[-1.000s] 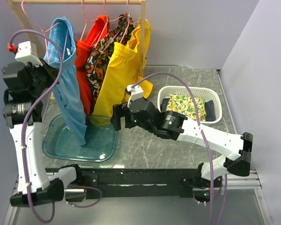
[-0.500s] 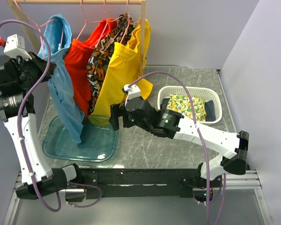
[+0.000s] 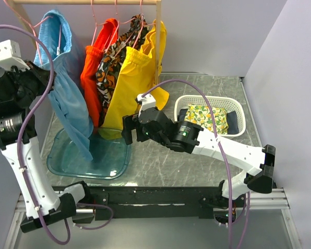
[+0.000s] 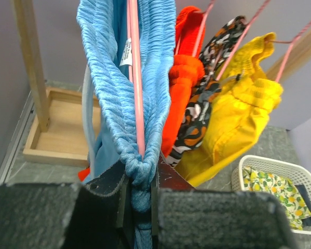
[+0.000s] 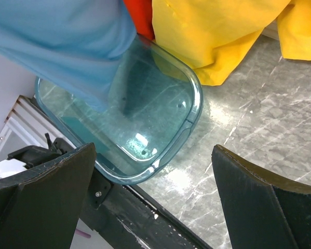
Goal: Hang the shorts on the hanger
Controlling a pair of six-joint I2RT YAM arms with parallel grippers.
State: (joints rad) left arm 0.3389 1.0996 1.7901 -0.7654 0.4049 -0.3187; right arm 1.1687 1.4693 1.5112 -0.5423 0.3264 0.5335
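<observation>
My left gripper moves outward toward the wooden bar (image 3: 56, 2) next and releases the blue waistband, since the waistband wraps the pink wire.
The sky-blue shorts (image 3: 67, 88) hang from the thin pink hanger (image 3: 35, 22) at the left end of the wooden rail. In the left wrist view the waistband (image 4: 116, 88) wraps both sides of the pink wire (image 4: 136, 83). My left gripper (image 4: 138, 181) is shut on the bunched blue waistband with the hanger end in it, high at the left (image 3: 35, 78). My right gripper (image 3: 130, 130) is open and empty, low over the table right of the teal tray; its fingers (image 5: 46, 181) frame the tray's corner.
Orange-red shorts (image 3: 95, 62), a patterned garment (image 3: 113, 57) and yellow shorts (image 3: 137, 78) hang on other pink hangers. A teal transparent tray (image 3: 111, 163) lies under the blue shorts. A white basket (image 3: 238, 111) holds a lemon-print cloth (image 3: 204, 116). The rack's wooden post (image 4: 30, 62) stands left.
My left gripper has risen and moved left with the blue shorts and hanger, closer to the rail. The right arm has barely moved.
</observation>
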